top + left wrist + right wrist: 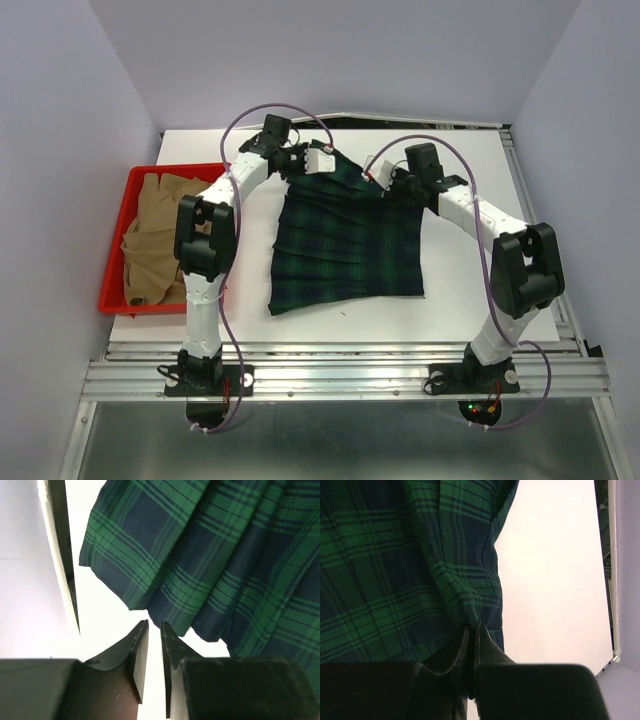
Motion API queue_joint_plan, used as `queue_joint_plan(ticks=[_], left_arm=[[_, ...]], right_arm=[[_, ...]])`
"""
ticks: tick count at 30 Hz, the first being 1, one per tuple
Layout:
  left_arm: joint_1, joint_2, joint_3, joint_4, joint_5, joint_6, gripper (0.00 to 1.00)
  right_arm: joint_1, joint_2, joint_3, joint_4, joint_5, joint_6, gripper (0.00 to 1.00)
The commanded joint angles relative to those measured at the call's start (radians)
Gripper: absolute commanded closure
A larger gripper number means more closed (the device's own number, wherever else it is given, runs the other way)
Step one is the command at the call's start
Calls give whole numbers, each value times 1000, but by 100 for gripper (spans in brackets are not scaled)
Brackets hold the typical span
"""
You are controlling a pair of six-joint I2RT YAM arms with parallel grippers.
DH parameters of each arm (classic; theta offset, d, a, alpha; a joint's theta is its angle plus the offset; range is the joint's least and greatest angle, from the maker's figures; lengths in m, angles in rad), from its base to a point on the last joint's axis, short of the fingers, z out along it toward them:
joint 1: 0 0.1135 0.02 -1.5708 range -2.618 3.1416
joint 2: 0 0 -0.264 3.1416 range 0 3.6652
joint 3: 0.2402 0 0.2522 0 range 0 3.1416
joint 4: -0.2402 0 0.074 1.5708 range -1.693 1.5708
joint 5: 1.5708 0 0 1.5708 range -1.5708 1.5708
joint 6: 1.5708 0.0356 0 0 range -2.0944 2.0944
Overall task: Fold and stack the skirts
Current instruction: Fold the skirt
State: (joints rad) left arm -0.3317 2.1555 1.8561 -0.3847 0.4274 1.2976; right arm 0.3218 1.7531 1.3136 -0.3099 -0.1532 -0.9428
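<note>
The skirt's near edge (404,289) still lies uncovered back toward the base from my right gripper. My right gripper draws the skirt's pinched fold back toward it next and releases just short of it.
A green and navy plaid skirt (345,235) lies spread flat on the white table (470,200), waist toward the right. My left gripper (336,164) is at the skirt's back left corner. In the left wrist view the left gripper (154,625) stands slightly open with bare table between the jaws, and the skirt's edge (215,555) lies just past the tips. My right gripper (388,185) is at the back right corner. In the right wrist view the right gripper (472,626) is shut on a fold of the skirt (395,555).
A red bin (118,235) holding tan skirts (155,235) stands at the table's left edge. The back wall runs close behind both grippers. The table's right edge (612,580) shows in the right wrist view.
</note>
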Motion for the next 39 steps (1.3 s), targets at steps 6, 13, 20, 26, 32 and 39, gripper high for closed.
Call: queue_joint_plan(ticks=[6,13,20,26,32,39], left_arm=[[-16,38,61,24,30,51,49],[-32,136,134,75,14,68,51],[-46,207,170,105,-9,88,51],[-44,192,135,242,-16,29,74],[-41,136,87,257,1,55,93],[-30,106,129,195,-12,36,100]], right_arm=[[-3,-21,-11,-3,-5,-4,99],[-3,-29,-13,-12,-20,4,99],[-3,-30,-14,-15,-22,1,99],[-3,-35,-20,-14,-19,-2,99],[-3,-40,-24,-15,-22,1,99],[-12,-32,15,-12,3,36,99]])
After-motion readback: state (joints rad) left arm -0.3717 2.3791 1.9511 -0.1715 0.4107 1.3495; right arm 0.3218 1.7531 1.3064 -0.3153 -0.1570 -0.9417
